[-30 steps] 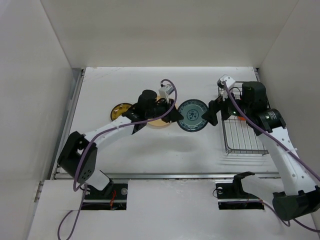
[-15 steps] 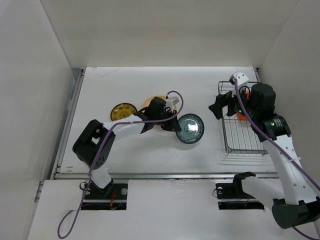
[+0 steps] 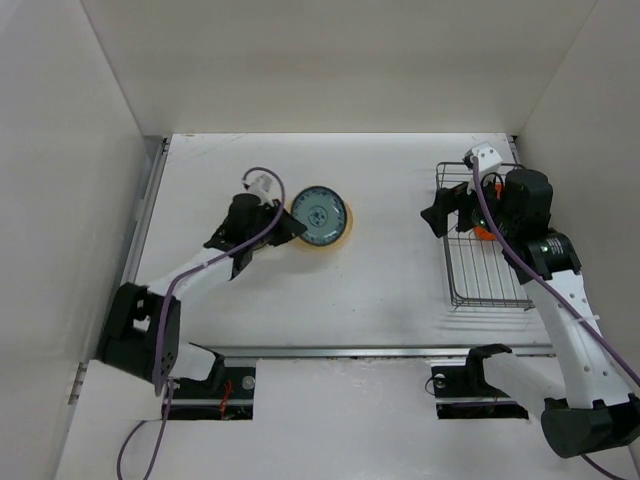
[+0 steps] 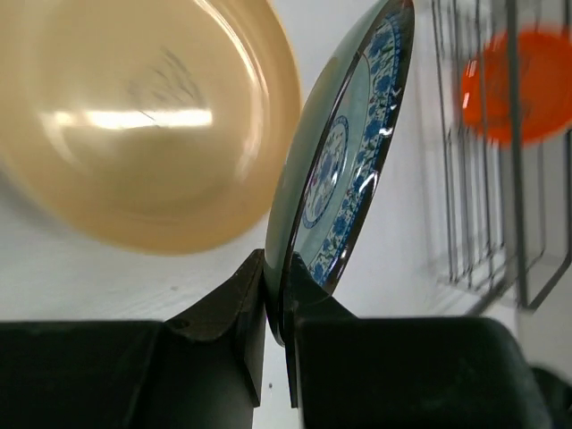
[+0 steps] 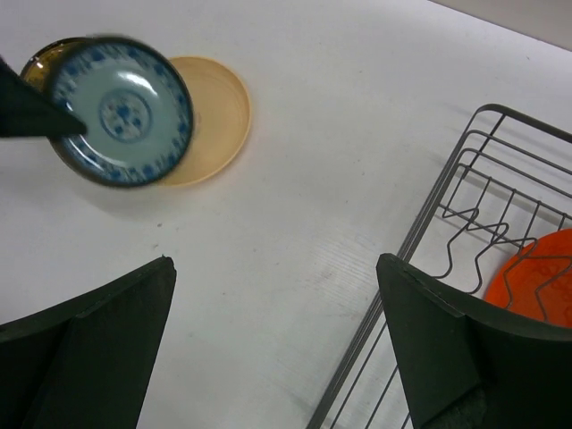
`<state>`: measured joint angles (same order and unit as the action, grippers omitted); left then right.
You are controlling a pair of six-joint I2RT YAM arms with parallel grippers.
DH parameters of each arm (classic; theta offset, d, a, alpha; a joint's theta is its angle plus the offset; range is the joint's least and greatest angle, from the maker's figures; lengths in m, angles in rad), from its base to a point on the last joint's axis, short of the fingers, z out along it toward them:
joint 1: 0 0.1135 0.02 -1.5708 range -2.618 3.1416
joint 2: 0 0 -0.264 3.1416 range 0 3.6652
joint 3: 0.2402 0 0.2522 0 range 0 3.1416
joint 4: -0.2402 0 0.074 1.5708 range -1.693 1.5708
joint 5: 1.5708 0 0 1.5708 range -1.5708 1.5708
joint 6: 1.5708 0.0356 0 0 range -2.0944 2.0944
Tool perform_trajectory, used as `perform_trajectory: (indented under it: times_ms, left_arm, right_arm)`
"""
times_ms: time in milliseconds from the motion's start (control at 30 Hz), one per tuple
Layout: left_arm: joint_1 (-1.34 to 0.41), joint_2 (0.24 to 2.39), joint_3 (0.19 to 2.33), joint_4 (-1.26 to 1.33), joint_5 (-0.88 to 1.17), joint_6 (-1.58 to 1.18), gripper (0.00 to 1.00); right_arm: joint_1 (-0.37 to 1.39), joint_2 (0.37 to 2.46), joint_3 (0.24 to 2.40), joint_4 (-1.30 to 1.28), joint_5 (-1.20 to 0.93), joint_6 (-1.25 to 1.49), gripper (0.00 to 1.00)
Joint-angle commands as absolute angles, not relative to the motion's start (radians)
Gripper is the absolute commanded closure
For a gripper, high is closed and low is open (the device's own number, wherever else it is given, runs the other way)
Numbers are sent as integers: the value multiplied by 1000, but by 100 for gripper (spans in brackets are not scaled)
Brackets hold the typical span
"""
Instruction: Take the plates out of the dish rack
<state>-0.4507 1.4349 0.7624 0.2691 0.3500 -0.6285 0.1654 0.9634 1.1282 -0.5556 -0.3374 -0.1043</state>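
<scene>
My left gripper has the blue plate above the peach-tan one, so it needs to go left in the top view next and lower to let the blue plate go onto the yellow plate (image 5: pixel 34 55).
My left gripper (image 3: pixel 283 227) (image 4: pixel 277 295) is shut on the rim of the light blue patterned plate (image 3: pixel 318 214) (image 4: pixel 350 170) and holds it tilted on edge just above the peach-tan plate (image 3: pixel 344 233) (image 4: pixel 134 116), which lies flat on the table. My right gripper (image 3: pixel 450 210) (image 5: pixel 273 261) is open and empty, above the left edge of the wire dish rack (image 3: pixel 490 285) (image 5: pixel 500 170). An orange-red plate (image 3: pixel 483 232) (image 5: pixel 536 279) sits in the rack. A sliver of the dark-rimmed yellow plate (image 5: pixel 34 55) shows behind the blue plate; my left gripper hides it in the top view.
The white table (image 3: pixel 390 290) is walled on the left, back and right. The rack stands against the right wall. A metal rail (image 3: pixel 330 350) runs along the near edge.
The left arm has carried the blue plate leftward from the table's middle to over the peach plate. The right gripper let go of that plate and drew back to the rack.
</scene>
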Motion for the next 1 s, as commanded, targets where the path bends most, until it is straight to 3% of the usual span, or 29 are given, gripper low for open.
perform_trajectory:
  times_ms: [0,500,967]
  left_arm:
    - [-355,1290,694,435,320,-796,100]
    - [44,1091,434,434,330,-1008,100]
    - [114,1103,454,295,265,-1017,100]
  right_arm:
    - [150,946,1129,-497,-344,-92,0]
    - [141,937,1120,-488,-354,-92,0]
    - [132,937,1111,-488,-364,-92,0]
